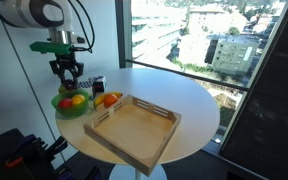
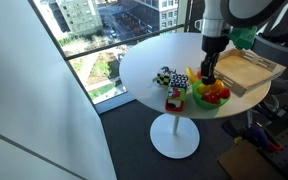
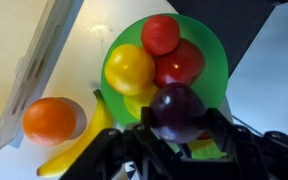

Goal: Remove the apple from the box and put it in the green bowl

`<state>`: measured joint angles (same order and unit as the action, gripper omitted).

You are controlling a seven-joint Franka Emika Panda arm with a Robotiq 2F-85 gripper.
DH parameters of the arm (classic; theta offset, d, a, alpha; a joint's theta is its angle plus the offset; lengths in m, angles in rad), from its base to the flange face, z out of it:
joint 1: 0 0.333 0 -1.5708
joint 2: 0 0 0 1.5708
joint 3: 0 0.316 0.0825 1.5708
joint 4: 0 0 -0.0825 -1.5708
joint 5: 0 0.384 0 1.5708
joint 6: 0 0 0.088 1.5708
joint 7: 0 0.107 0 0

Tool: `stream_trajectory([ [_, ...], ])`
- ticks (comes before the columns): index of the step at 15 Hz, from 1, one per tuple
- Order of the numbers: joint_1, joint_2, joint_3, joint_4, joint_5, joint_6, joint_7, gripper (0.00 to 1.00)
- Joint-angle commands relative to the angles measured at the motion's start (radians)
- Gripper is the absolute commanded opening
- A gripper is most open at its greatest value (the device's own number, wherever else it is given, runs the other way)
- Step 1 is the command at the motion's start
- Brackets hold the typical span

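The gripper lowers slightly toward the green bowl's fruits next and opens its fingers to release the dark maroon round fruit, because it already hangs over the bowl.
The plum (image 3: 176,110) is a dark maroon round fruit held between my gripper's (image 3: 177,122) fingers, just above the near rim of the green bowl (image 3: 212,45). The bowl holds two yellow fruits (image 3: 130,68) and two red fruits (image 3: 161,34). In both exterior views my gripper (image 1: 67,73) (image 2: 210,72) hangs right over the green bowl (image 1: 64,108) (image 2: 200,100). The box (image 1: 134,128), a light wooden tray, lies next to the bowl and shows nothing inside; it also shows in an exterior view (image 2: 246,70) and the wrist view (image 3: 24,55).
An orange (image 3: 50,119) and a banana (image 3: 82,138) lie on the white round table (image 1: 199,100) between box and bowl. A small chequered object (image 2: 165,76) and a red-and-dark item (image 2: 174,98) sit near the table edge. Windows stand close behind.
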<state>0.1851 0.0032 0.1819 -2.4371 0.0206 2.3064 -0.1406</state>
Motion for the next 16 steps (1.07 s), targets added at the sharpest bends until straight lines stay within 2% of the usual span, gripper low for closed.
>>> stream_trajectory([
  [1, 0.003, -0.004, 0.004, -0.022, 0.023, 0.030, -0.032, 0.34],
  [9, 0.000, 0.024, 0.003, -0.035, 0.019, 0.057, -0.038, 0.34],
  [11, -0.002, 0.023, 0.003, -0.036, 0.020, 0.054, -0.042, 0.85],
  [12, -0.003, 0.020, 0.002, -0.035, 0.025, 0.049, -0.046, 0.85],
  [14, -0.005, 0.015, 0.002, -0.033, 0.036, 0.038, -0.058, 0.98],
  [16, -0.006, 0.006, 0.001, -0.029, 0.054, 0.022, -0.066, 1.00],
])
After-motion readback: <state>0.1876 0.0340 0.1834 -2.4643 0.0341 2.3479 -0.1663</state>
